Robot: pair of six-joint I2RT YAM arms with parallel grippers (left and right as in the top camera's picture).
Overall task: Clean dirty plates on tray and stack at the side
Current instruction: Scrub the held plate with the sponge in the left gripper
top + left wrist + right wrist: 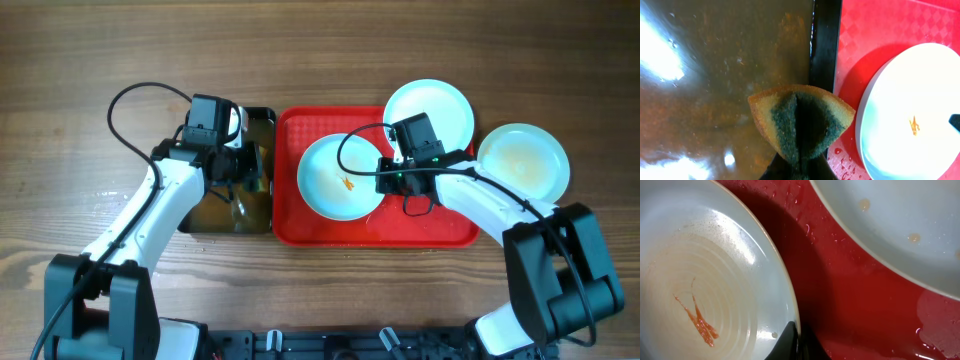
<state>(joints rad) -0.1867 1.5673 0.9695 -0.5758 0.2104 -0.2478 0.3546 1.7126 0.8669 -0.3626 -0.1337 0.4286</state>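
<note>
The plate's sauce mark needs a wipe, so my left gripper will move across it. The basin's water now lies below the gripper, so the gripper will then lower into it and release the sponge (800,120).
The red tray (385,230) holds one plate (335,180) with an orange sauce mark in its middle. A second plate (445,105) lies over the tray's back right corner. A third plate (523,160) with a faint brownish smear lies on the table right of the tray. My right gripper (383,180) is shut on the right rim of the middle plate, as the right wrist view shows (794,342). My left gripper (243,165) is shut on a yellow-green sponge (800,120), held folded above the black basin's right rim.
The black basin (262,118) of brownish water (715,75) stands directly left of the tray. Water drops lie on the tray floor (850,295). The back plate (900,225) has small orange spots. Cables loop over both arms.
</note>
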